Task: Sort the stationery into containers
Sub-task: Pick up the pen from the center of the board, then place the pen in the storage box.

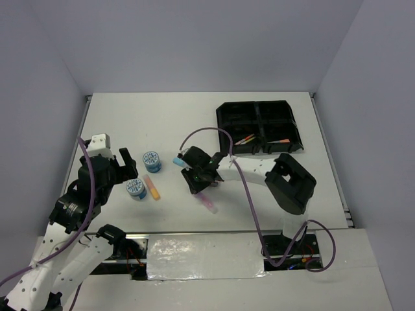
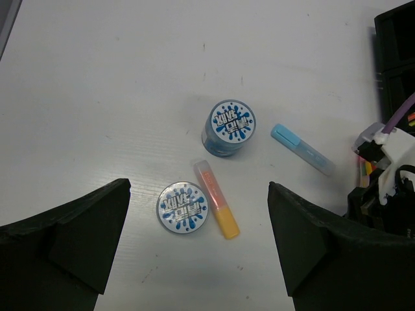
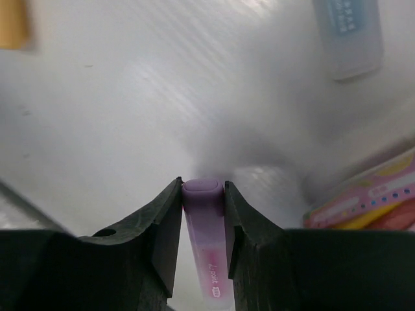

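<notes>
My right gripper already holds a pink pen, so it needs to lift and swing outward over the near tray section at the right in the top view.
My right gripper (image 1: 198,185) (image 3: 203,188) is shut on a purple marker (image 3: 206,246), gripped near its cap; its other end sticks out toward the near edge (image 1: 209,203). My left gripper (image 1: 120,170) (image 2: 198,249) is open and empty, above two blue-white tubs (image 2: 229,126) (image 2: 184,206) and an orange marker (image 2: 216,199) between them. A blue marker (image 2: 301,149) (image 3: 347,32) lies just left of the right gripper. The black four-compartment tray (image 1: 227,116) stands far right, with thin pens (image 1: 245,139) (image 1: 280,141) in its near compartments.
A pink and yellow item (image 3: 369,201) lies on the table under the right wrist, partly hidden. The right arm's purple cable (image 1: 217,133) loops over the table between the markers and the tray. White walls enclose the table.
</notes>
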